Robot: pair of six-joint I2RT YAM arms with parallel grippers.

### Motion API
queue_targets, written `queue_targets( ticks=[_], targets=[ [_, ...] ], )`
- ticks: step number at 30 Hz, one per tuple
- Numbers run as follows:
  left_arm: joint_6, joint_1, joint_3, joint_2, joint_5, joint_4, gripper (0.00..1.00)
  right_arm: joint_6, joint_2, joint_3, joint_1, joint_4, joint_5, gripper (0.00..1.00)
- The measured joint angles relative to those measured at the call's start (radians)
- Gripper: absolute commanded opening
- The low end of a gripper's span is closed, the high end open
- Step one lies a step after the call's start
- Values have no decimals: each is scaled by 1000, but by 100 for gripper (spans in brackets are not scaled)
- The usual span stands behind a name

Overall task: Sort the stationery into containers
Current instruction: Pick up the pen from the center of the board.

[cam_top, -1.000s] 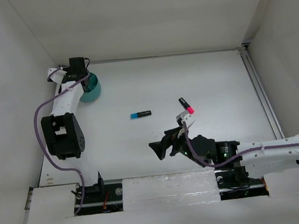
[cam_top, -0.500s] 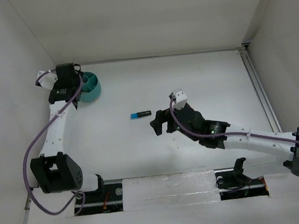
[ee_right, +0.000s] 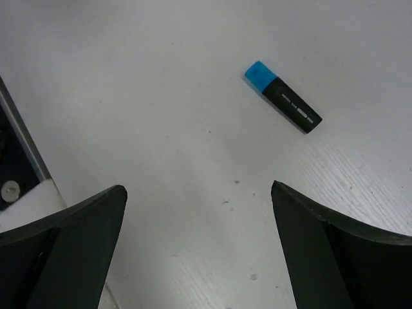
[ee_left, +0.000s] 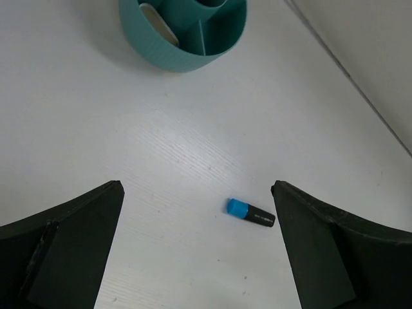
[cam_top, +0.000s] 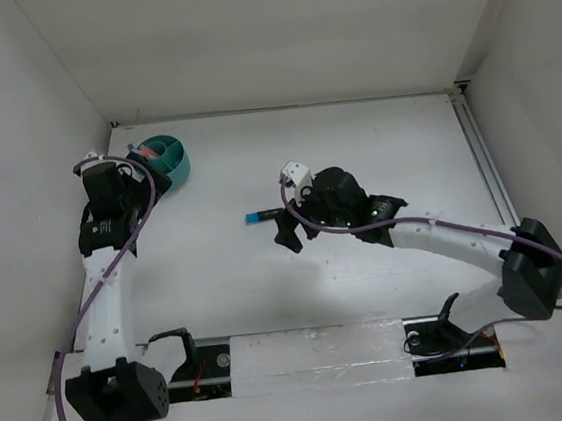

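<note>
The marker is still below and ahead of my open fingers. My right gripper will move outward and down onto the marker's black end (cam_top: 270, 214) (ee_right: 293, 105) next.
A black marker with a blue end (cam_top: 262, 215) lies on the white table, left of centre. It also shows in the left wrist view as the marker (ee_left: 251, 214) and in the right wrist view as the marker (ee_right: 283, 96). My right gripper (cam_top: 281, 223) hovers just right of it, open and holding nothing (ee_right: 197, 188). The round teal tub (cam_top: 169, 158) stands at the far left; its dividers and a pale item inside show on the tub (ee_left: 187, 38). My left gripper (cam_top: 150, 174) sits just near-left of the tub, open and holding nothing (ee_left: 196, 187).
White walls close in the table on the left, back and right. A metal rail (cam_top: 478, 155) runs along the right side. The arms' bases and a white strip (cam_top: 316, 353) line the near edge.
My left gripper has opened and pulled back from above the tub towards the near left. My right arm has swung left to the blue-ended marker, over the spot where a pink-ended marker lay.
</note>
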Motion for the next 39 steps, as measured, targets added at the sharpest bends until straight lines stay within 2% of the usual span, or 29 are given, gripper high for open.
queue_targets(
  ticks=[5,9,17,29,39],
  targets=[
    [42,-16,-93,-177,-32,21,100,-89,254,209,-55,-134,-76,99],
    [46,-8,-113,-227,-88,10,100,-127,413,332,-78,-188,-80,99],
    [45,-4,-130,-258,-128,-2,100,-248,490,400,-161,-240,-126,89],
    [46,-4,-130,-222,-98,-2,100,-393,649,551,-191,-266,-121,87],
    [47,-4,-130,-222,-98,-2,100,-454,769,587,-173,-272,-78,85]
  ],
)
